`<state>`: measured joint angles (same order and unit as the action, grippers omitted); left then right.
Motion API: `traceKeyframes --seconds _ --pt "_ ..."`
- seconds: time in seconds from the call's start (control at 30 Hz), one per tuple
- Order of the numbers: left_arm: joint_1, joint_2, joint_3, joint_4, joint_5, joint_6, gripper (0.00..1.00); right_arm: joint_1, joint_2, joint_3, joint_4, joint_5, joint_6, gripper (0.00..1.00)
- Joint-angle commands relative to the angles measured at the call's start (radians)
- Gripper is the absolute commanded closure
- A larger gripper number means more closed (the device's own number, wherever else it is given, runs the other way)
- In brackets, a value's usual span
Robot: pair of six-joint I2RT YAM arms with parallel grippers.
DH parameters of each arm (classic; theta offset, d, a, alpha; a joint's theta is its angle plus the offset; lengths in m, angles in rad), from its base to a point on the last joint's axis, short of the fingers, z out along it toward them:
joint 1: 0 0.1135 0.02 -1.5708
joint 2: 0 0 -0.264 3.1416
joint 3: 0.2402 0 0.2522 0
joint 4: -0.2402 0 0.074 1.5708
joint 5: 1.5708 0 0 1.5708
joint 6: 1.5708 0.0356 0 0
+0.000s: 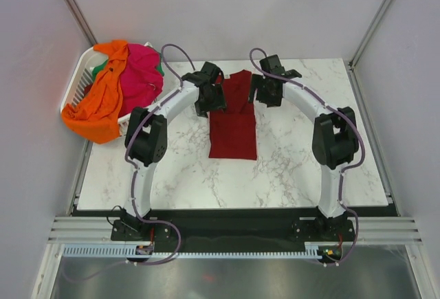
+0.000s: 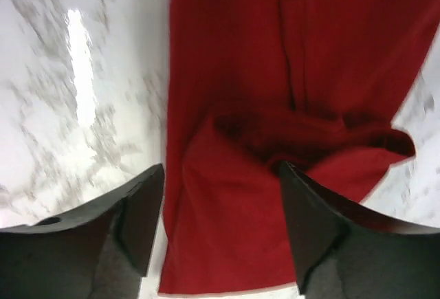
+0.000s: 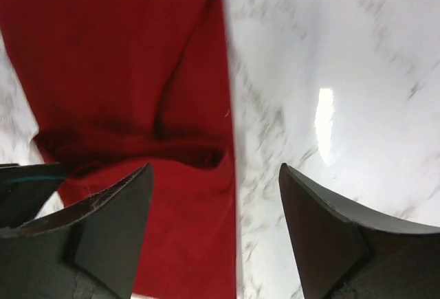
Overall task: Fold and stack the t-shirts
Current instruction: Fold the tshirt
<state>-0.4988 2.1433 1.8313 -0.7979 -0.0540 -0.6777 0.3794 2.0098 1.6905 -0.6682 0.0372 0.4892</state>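
The red t-shirt's near corner, farther from the basket, lies flat, back and below, so my right gripper will next move back and lower its fingers there.
A dark red t-shirt (image 1: pixel 234 126) lies folded into a long strip on the marble table, running from the far side toward me. My left gripper (image 1: pixel 210 100) hovers open over its far left edge; in the left wrist view the red cloth (image 2: pixel 275 72) lies between and below the open fingers (image 2: pixel 141 209). My right gripper (image 1: pixel 265 93) hovers open over the far right edge; in the right wrist view the cloth (image 3: pixel 124 65) fills the left, its edge between the fingers (image 3: pixel 323 230). Orange (image 1: pixel 100 103), hot pink (image 1: pixel 141 72) and green (image 1: pixel 102 70) shirts sit in the basket.
A white slatted laundry basket (image 1: pixel 75 82) stands at the far left corner of the marble table (image 1: pixel 309 168), with the orange shirt hanging over its rim. Grey walls enclose the table on three sides.
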Motion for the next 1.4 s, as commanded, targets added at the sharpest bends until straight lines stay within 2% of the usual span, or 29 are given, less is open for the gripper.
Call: traceKeyframes --seconds 0.0,0.03,0.07,0.13,0.23,0.33,0.37,0.4,0.43,0.47,0.5,0.53,0.57,0.73,1.0,1.37 --pt "0.055 0.050 0.175 -0.056 0.048 0.079 0.22 -0.060 0.015 0.182 -0.073 0.021 -0.043 0.18" --pt "0.063 0.046 0.196 -0.070 0.048 0.089 0.15 -0.068 -0.003 0.184 -0.071 0.036 -0.049 0.16" --pt "0.071 0.015 0.207 -0.069 0.037 0.095 0.00 -0.071 -0.049 0.178 -0.070 0.050 -0.066 0.16" --pt "0.072 -0.022 0.207 -0.070 -0.013 0.112 0.00 -0.073 -0.100 0.127 -0.061 0.061 -0.080 0.16" --pt "0.072 -0.104 0.165 -0.069 -0.030 0.150 0.00 -0.071 -0.210 -0.033 -0.004 -0.026 -0.089 0.16" --pt "0.065 -0.222 -0.005 -0.037 -0.012 0.130 0.04 -0.071 -0.324 -0.260 0.074 -0.161 -0.052 0.16" --pt "0.057 -0.253 -0.133 -0.012 0.006 0.127 0.07 -0.071 -0.380 -0.385 0.106 -0.204 -0.037 0.16" --pt "0.055 -0.329 -0.208 0.074 0.032 0.124 0.09 -0.071 -0.405 -0.444 0.164 -0.271 -0.023 0.16" --pt "0.052 -0.365 -0.286 0.132 0.121 0.119 0.11 -0.071 -0.427 -0.498 0.194 -0.311 0.000 0.18" --pt "0.049 -0.405 -0.434 0.190 0.173 0.116 0.13 -0.071 -0.457 -0.588 0.223 -0.348 0.009 0.19" --pt "0.046 -0.436 -0.498 0.190 0.174 0.116 0.13 -0.071 -0.465 -0.624 0.269 -0.409 0.018 0.20" --pt "0.043 -0.483 -0.553 0.333 0.268 0.095 0.16 -0.070 -0.471 -0.658 0.294 -0.443 0.035 0.21" --pt "0.037 -0.497 -0.635 0.371 0.290 0.095 0.18 -0.068 -0.473 -0.713 0.341 -0.474 0.040 0.22" --pt "0.032 -0.508 -0.789 0.508 0.370 0.078 0.14 -0.057 -0.448 -0.816 0.432 -0.557 0.071 0.30" --pt "0.023 -0.481 -0.848 0.588 0.411 0.067 0.12 -0.028 -0.356 -0.896 0.545 -0.574 0.114 0.43" --pt "-0.003 -0.487 -0.949 0.634 0.399 0.043 0.20 -0.027 -0.298 -0.925 0.576 -0.557 0.107 0.52"
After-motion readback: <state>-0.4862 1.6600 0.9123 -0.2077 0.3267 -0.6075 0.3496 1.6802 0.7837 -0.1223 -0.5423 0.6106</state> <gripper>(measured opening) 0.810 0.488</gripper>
